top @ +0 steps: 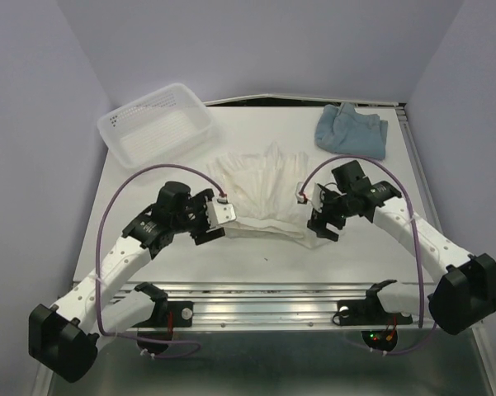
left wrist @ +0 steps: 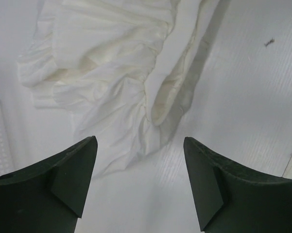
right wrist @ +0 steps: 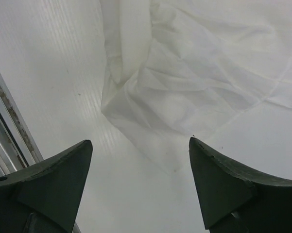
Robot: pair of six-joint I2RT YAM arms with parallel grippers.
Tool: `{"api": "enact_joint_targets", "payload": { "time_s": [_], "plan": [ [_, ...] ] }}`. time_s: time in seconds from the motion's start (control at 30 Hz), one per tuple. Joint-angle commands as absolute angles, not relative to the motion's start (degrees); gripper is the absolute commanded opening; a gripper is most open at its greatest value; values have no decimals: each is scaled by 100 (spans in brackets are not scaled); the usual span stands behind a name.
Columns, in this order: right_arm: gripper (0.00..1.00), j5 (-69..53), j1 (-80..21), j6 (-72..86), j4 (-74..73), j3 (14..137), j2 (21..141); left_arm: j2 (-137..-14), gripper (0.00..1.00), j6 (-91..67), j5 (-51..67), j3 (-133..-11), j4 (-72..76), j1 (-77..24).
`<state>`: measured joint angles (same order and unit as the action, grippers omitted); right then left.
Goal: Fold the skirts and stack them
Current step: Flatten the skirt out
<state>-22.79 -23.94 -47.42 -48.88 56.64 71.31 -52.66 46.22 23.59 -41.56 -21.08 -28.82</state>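
I need to lower my right gripper next onto the white skirt's waistband end (top: 298,233) (right wrist: 125,70), toward the left in the top view, because its open fingers are still clear of it.
The white ruffled skirt (top: 264,191) lies spread flat in the middle of the table. It also shows in the left wrist view (left wrist: 111,82) and in the right wrist view (right wrist: 194,82). The blue-grey skirt (top: 351,129) lies folded at the back right. My left gripper (top: 216,216) is open and empty just off the white skirt's near left corner; it also shows in the left wrist view (left wrist: 140,165). My right gripper (top: 314,216) is open and empty just off the near right corner; it also shows in the right wrist view (right wrist: 141,167).
A white plastic mesh basket (top: 157,122) stands at the back left. A metal rail (top: 264,290) runs along the table's near edge. Purple walls close in on both sides and at the back.
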Motion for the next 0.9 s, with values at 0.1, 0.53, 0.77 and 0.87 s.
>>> {"api": "enact_joint_targets", "payload": {
  "time_s": [0.1,0.53,0.77,0.87],
  "plan": [
    [80,-2057,-2839,-5379,-3105,4054,6373,-4957,79,6916,2584,-2936,-1768,-2909],
    [65,-1705,-3656,-5344,-423,2998,6731,-5799,69,7022,2848,-2672,-255,-2918],
    [53,-1653,-3656,-5388,-70,2936,7180,-6477,66,6944,2830,-2856,298,-2918],
    [47,-1617,-3656,-5423,219,2874,7216,-6750,58,6969,2812,-2953,308,-2918]
  ]
}}
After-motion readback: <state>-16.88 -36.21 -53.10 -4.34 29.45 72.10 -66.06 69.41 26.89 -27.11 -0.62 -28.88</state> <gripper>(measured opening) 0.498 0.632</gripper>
